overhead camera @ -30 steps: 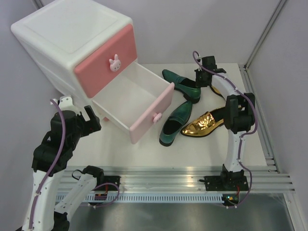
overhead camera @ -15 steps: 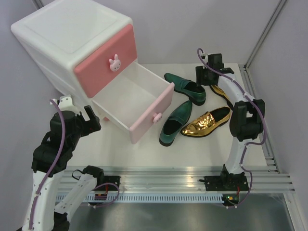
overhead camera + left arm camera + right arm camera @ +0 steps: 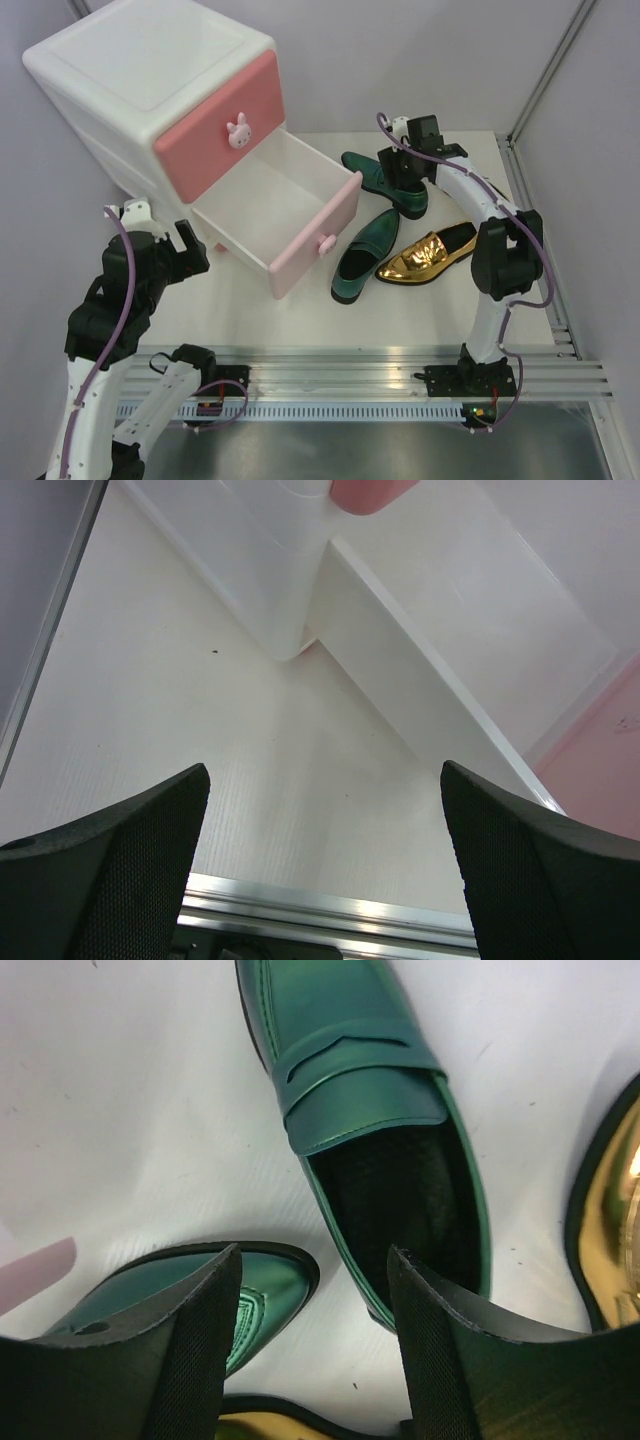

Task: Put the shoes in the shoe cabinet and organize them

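Note:
The back green shoe's side (image 3: 387,193) (image 3: 330,1220) slants below the robot's right gripper, between its open fingers, so the right gripper will next go down and close on that side of the shoe, which will swing the shoe into line with the fingers.
The shoe cabinet (image 3: 150,70) stands at the back left with its pale pink lower drawer (image 3: 290,200) pulled out and nothing in it. One green shoe (image 3: 365,165) lies at the back, and its dark opening (image 3: 400,1200) shows mid-picture in the right wrist view. My right gripper (image 3: 402,178) (image 3: 312,1255) hovers open over its heel end, holding nothing. A second green shoe (image 3: 365,255) (image 3: 240,1290) lies nearer, beside a gold shoe (image 3: 430,252). Another gold shoe (image 3: 610,1220) shows at the right wrist view's edge. My left gripper (image 3: 185,250) (image 3: 322,770) is open beside the cabinet's corner (image 3: 270,590).
The open drawer's side wall (image 3: 430,680) runs just right of my left gripper. An aluminium rail (image 3: 380,375) lines the table's near edge. Another rail (image 3: 535,230) borders the right side, close to the right arm's elbow.
My right gripper went from shut to open and swung left, from the table's back right to above the far green shoe. The left arm has not moved.

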`<state>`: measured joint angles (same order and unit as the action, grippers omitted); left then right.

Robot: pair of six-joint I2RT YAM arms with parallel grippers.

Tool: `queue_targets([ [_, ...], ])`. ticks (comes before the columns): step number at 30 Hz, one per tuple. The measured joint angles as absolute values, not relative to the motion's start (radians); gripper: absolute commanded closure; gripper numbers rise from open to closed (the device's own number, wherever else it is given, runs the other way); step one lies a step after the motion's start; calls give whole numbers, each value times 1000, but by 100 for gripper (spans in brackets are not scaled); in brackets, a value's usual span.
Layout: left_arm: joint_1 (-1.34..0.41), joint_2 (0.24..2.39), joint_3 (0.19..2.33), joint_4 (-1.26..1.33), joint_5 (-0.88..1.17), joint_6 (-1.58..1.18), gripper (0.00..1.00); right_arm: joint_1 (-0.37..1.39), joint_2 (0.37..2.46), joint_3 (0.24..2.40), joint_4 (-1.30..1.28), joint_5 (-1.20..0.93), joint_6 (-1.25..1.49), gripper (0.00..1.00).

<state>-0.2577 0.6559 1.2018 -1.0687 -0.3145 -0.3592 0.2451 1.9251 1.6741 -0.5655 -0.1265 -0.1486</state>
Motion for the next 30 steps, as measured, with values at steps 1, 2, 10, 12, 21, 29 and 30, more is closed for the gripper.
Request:
queue_targets([
  [1, -258, 655, 1202, -1068, -314, -357, 0, 246, 1944, 1674, -567, -131, -160, 36],
  [2, -258, 654, 1202, -1067, -314, -355, 0, 246, 1965, 1674, -569, -133, -170, 37],
  [10, -258, 645, 1202, -1067, -311, -350, 0, 247, 2138, 1725, -592, -118, -233, 51],
  [12, -258, 643, 1202, -1067, -311, -350, 0, 247, 2151, 1732, -593, -117, -245, 61],
  [21, -258, 640, 1202, -1068, -315, -349, 0, 253, 2156, 1736, -583, -111, -294, 99],
  [29, -258, 648, 1202, -1068, -314, -348, 0, 253, 2108, 1736, -608, -50, -318, 99],
  [30, -258, 646, 1202, -1068, -314, -349, 0, 253, 2089, 1736, -619, -46, -318, 99],
])
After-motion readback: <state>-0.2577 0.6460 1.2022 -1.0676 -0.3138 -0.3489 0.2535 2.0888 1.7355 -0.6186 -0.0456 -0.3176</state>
